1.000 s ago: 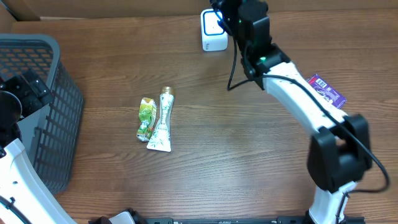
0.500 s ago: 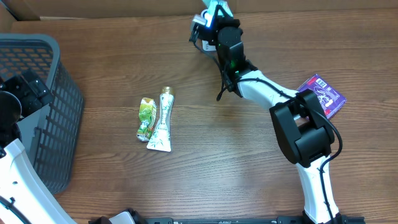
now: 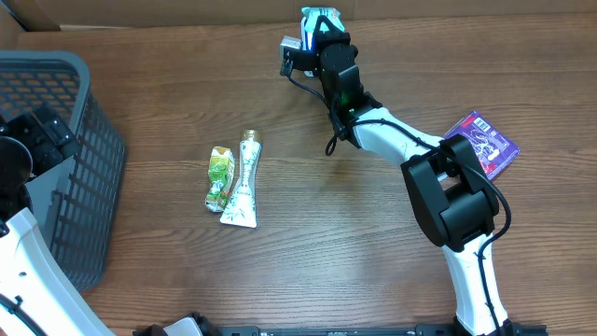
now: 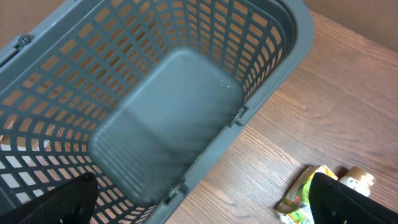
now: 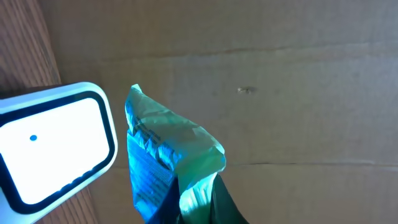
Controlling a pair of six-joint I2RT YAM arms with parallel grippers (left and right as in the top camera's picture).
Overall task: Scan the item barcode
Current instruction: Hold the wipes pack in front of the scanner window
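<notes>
My right gripper swings back toward the purple packet [image 3: 488, 146] next, which lies to its right in the overhead view, and releases the blue-green packet [image 3: 322, 17] on top.
My right gripper [image 5: 198, 204] is shut on a crinkled blue-green packet [image 5: 168, 149]. The packet stands upright just to the right of the white scanner [image 5: 53, 146], whose bright face has a dark rim and a small blue dot. From above, the packet [image 3: 322, 17] is at the table's far edge, with the right gripper [image 3: 325, 35] under it; the arm covers the scanner there. My left gripper [image 4: 205, 211] hangs open over the rim of the grey basket [image 4: 273, 81], with nothing between its fingers [image 4: 68, 202].
A green pouch [image 3: 219, 177] and a white tube [image 3: 244, 182] lie side by side at centre left. A purple packet [image 3: 487, 142] lies at the right, beside the right arm. The grey basket [image 3: 89, 187] fills the left edge. A cardboard wall stands behind the scanner.
The right arm has swung and turned at the far edge, bringing the blue-green packet down beside the scanner, and now covers the scanner from above. The left arm has not moved.
</notes>
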